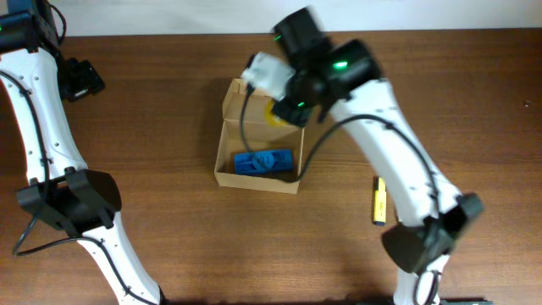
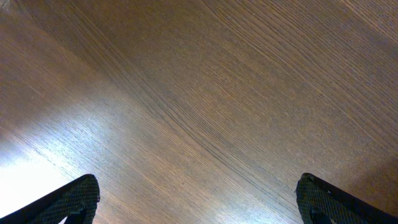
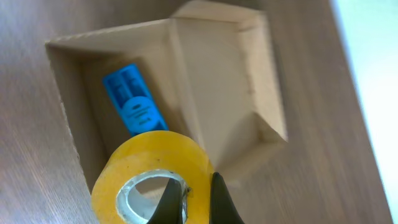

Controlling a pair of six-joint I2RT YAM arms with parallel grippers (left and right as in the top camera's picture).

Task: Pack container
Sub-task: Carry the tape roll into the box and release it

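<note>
My right gripper hangs by the lid, so it moves back and down into the container next to release the tape roll along the blue box's near edge (image 1: 261, 172) (image 3: 117, 108).
The container (image 1: 230, 144) is a brown cardboard box, open, at the table's middle, its flap lid lying back on the far side. A small flat blue box (image 1: 262, 161) lies inside; it also shows in the right wrist view (image 3: 135, 107). My right gripper (image 3: 194, 198) is shut on a yellow tape roll (image 3: 134, 171), one finger through its hole, held above the container (image 3: 211, 93). In the overhead view the tape roll (image 1: 279, 117) peeks out under the right gripper (image 1: 292, 106) over the box's far right part. My left gripper (image 2: 199, 202) is open and empty over bare table at the far left (image 1: 80, 80).
A yellow and black marker-like object (image 1: 380, 200) lies on the table right of the container, beside the right arm. The wooden table (image 1: 169, 237) extends to a pale far edge behind the box.
</note>
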